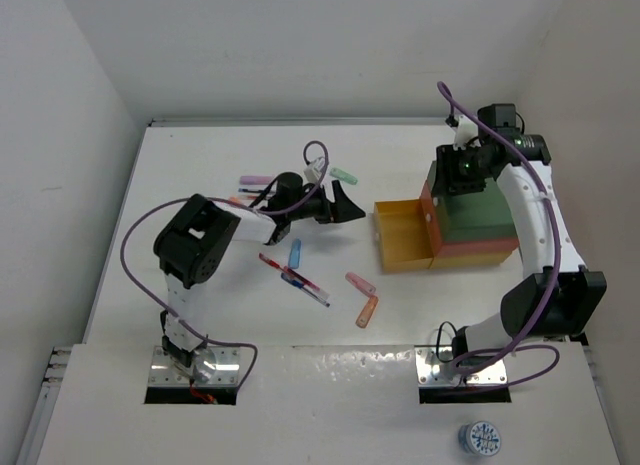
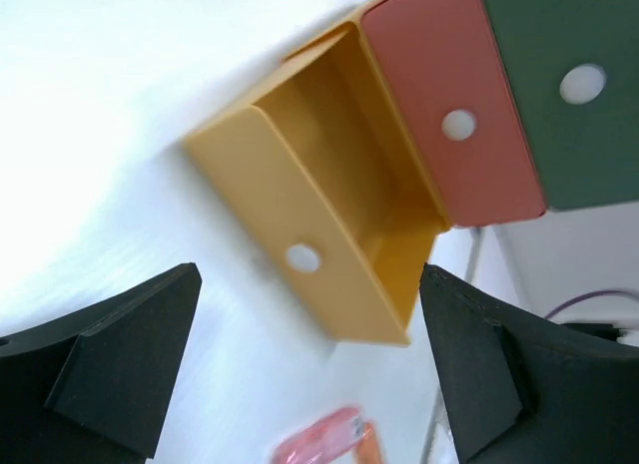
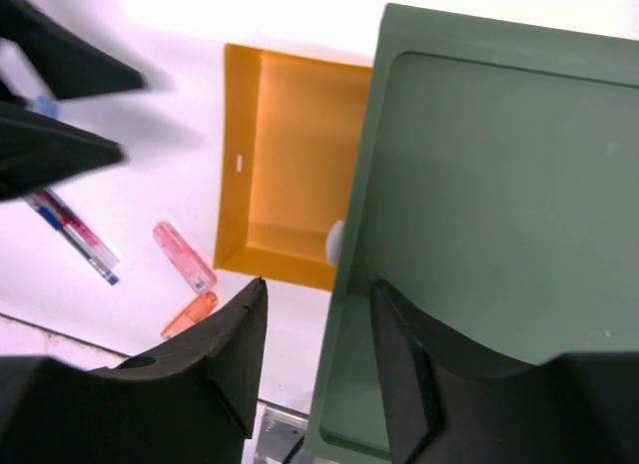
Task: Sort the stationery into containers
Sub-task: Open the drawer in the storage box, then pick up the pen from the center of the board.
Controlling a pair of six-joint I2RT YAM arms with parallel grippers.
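Note:
I will next move my left gripper back, to the left in the top view and down onto the red pen's loose end, which sticks out past the blue pen.
The three trays stand stacked at the right: green (image 1: 482, 210) on top, red-orange (image 1: 428, 213) under it, yellow (image 1: 405, 235) at the bottom and slid out to the left, empty. My left gripper (image 1: 345, 200) is open and empty, just left of the yellow tray (image 2: 329, 215). My right gripper (image 3: 319, 324) is open, its jaws on either side of the green tray's (image 3: 479, 234) left wall. A pink marker (image 1: 360, 283), an orange marker (image 1: 367, 311), a blue marker (image 1: 294, 252) and red and blue pens (image 1: 295, 278) lie mid-table.
A mint green marker (image 1: 344, 172) and another pink marker (image 1: 250, 180) lie behind my left arm. White walls stand close at the left, back and right. A tape roll (image 1: 480, 440) lies on the front ledge beside my right arm's base.

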